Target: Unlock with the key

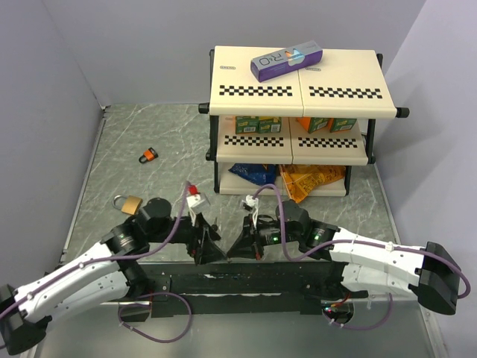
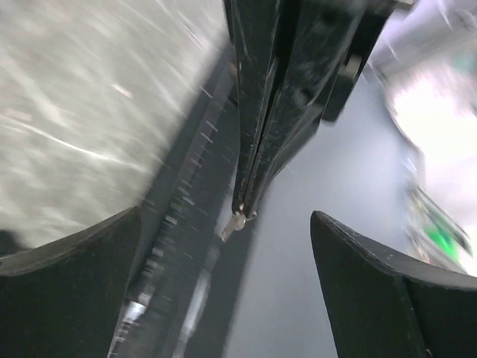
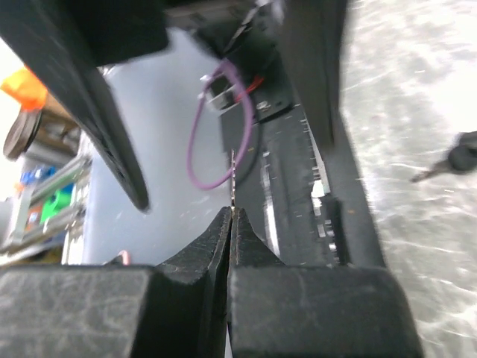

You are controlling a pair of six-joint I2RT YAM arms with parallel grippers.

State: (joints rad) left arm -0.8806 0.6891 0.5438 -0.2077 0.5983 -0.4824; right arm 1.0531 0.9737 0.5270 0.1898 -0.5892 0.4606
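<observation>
The padlock lies flat below my left gripper, to its left in the top view. My left gripper will next swing outward over the brass padlock's body, tilt down, go lower and close.
My right gripper is shut on a thin silver key, whose blade sticks out past the fingertips, seen edge-on. The left wrist view shows the same key at the tip of the right gripper's closed fingers. My left gripper is open, its jaws spread to either side of that key tip without touching it. In the top view both grippers meet tip to tip over the near edge, left and right. A small orange-and-black padlock lies far left on the table.
A brass padlock lies beside the left arm. A second key with a black head lies on the table. A three-tier shelf with a purple box, cartons and snack bags stands at the back. Walls close in left and right.
</observation>
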